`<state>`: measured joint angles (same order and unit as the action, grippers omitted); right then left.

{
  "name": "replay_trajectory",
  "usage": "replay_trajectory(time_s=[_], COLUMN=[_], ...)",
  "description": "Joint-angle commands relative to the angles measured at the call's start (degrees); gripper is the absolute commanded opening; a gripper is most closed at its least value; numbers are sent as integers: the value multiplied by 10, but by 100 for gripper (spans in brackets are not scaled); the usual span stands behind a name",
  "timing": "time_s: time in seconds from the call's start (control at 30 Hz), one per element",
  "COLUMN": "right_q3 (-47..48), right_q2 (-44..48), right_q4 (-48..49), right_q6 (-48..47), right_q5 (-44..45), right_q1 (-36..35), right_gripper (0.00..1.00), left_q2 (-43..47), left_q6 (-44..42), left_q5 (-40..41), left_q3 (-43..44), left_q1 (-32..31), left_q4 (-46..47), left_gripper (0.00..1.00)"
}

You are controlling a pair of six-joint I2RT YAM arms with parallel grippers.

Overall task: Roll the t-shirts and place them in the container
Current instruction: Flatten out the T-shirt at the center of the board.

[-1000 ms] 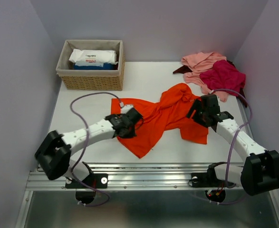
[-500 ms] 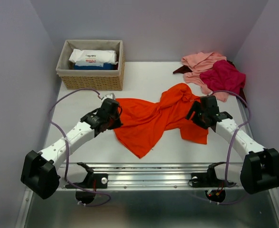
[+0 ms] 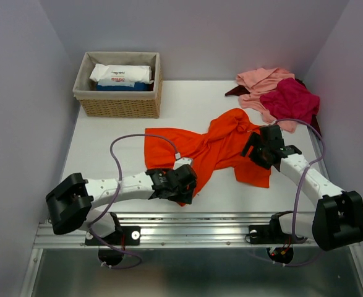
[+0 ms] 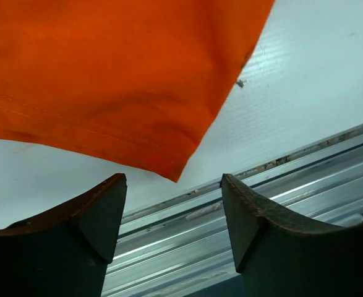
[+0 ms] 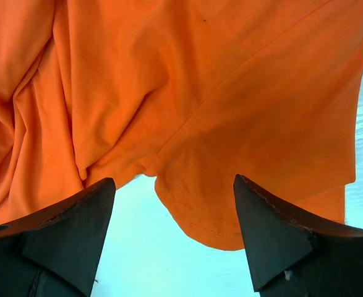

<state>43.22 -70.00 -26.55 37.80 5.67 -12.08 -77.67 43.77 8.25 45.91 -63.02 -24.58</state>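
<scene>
I need to lower my open left gripper onto the orange t-shirt's near corner (image 3: 182, 204) (image 4: 172, 169) next. That pointed tip is below my left gripper and already lines up between its fingers.
The bright orange t-shirt (image 3: 213, 147) lies spread and twisted across the middle of the table. Its near corner (image 4: 169, 162) ends just above my left gripper (image 4: 172, 210), which stands open with nothing between its fingers. From above, that left gripper (image 3: 184, 184) is over the shirt's near corner by the table's front edge. My right gripper (image 3: 259, 148) hovers open over the shirt's right side. A rounded hem of the orange cloth (image 5: 200, 213) lies below and between its fingers, ungripped. The salmon pink (image 3: 261, 80), magenta (image 3: 290, 99) and dark maroon (image 3: 233, 91) t-shirts are heaped at the back right.
A woven wicker basket (image 3: 118, 106) holding wipe packs (image 3: 120, 74) stands at the back left. The metal rail (image 4: 261, 185) of the table's front edge runs right under my left fingers. Walls close in on both sides.
My left arm swung from the shirt's upper left edge down to its near corner and opened, leaving that side of the cloth lying flat. The right arm barely moved.
</scene>
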Motion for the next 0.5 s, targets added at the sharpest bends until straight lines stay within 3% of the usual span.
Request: replay_trajectory(time_s=[0.0, 0.17, 0.2, 0.33, 0.47], right_q3=[2, 0, 0, -2, -13], right_q2=[1, 5, 4, -5, -7], right_q4=[11, 11, 11, 12, 11], right_q6=[4, 3, 4, 3, -2], right_q5=[-1, -1, 0, 11, 25], right_q1=[-2, -2, -2, -2, -2], right_gripper=[83, 83, 83, 84, 87], left_q2=[-42, -97, -113, -131, -79], left_q6=[-16, -19, -18, -5, -5], left_q5=[5, 14, 26, 107, 137], left_q3=[31, 45, 47, 59, 74], left_q1=[-42, -66, -66, -62, -27], left_q4=[18, 18, 13, -27, -53], left_gripper=[71, 51, 37, 0, 0])
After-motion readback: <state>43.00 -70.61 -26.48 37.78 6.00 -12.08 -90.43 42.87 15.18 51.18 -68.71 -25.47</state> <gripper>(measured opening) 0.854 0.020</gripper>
